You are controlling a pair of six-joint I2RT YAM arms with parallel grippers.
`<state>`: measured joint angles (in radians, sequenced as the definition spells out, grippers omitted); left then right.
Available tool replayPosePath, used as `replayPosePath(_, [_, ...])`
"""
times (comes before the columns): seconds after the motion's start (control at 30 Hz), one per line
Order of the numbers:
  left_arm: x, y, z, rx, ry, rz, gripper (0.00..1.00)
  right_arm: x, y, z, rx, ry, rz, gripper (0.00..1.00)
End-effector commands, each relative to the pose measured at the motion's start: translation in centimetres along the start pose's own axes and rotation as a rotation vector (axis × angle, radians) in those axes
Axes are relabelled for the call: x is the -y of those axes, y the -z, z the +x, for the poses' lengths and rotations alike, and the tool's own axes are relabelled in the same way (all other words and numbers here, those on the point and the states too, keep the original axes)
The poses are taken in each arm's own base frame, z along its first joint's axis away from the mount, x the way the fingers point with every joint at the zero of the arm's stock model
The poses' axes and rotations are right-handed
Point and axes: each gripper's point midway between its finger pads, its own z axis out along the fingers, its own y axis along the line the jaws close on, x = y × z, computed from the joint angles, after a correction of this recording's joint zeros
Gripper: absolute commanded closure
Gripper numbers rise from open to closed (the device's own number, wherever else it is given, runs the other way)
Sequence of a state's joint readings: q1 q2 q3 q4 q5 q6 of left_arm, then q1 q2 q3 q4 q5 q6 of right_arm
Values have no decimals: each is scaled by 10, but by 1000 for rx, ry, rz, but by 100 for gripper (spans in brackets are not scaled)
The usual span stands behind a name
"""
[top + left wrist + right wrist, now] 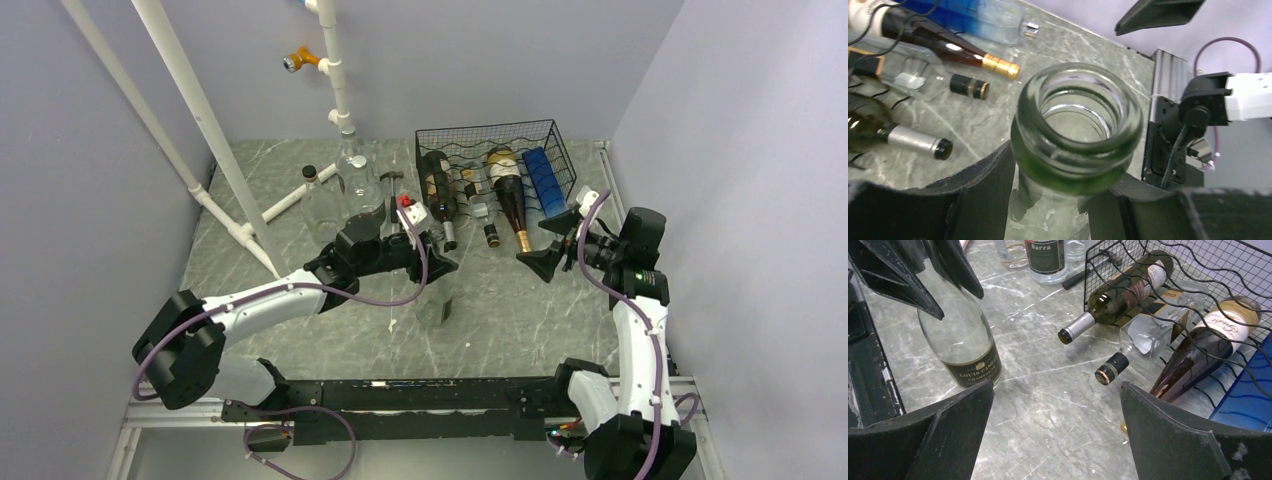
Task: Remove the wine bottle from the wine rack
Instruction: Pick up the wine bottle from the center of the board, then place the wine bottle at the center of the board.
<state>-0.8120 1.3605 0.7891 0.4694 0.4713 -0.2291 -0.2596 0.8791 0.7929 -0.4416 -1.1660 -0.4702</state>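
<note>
I will next swing my left gripper toward the clear bottles and let go of its green-tinted bottle next to them, because they are outward and to its left in the top view.
A clear green-tinted champagne bottle (437,306) stands upright on the marble table, outside the rack. My left gripper (432,262) is shut on its neck just under the lip (1078,130). Its dark label shows in the right wrist view (968,367). The black wire wine rack (480,133) sits at the back right. It holds a dark green bottle with a silver cap (1108,302), a clear bottle with a black cap (1143,337), a dark red bottle with a cream label (1198,352) and a blue bottle (548,176). My right gripper (548,240) is open and empty, in front of the rack.
A white pipe frame (215,140) slants across the back left. Clear bottles (352,178) and a "Barra"-labelled bottle (1045,260) stand behind my left gripper. Grey walls close in on both sides. An aluminium rail (400,385) runs along the near edge.
</note>
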Motion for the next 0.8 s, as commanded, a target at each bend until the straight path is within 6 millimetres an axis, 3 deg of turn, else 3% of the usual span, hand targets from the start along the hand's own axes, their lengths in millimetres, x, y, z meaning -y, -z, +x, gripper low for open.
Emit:
replayPosePath(0.0, [0,14,-82,232,-139,-74,100,6,2,-12,39,53,32,0])
replayPosePath(0.33, [-38,38,-107,303,-141,-254,100,19,5,-6,12,60,120,0])
replayPosePath(0.77, [-83,78,-134,361,-173,-490,100,21,6,-5,8,65,134,0])
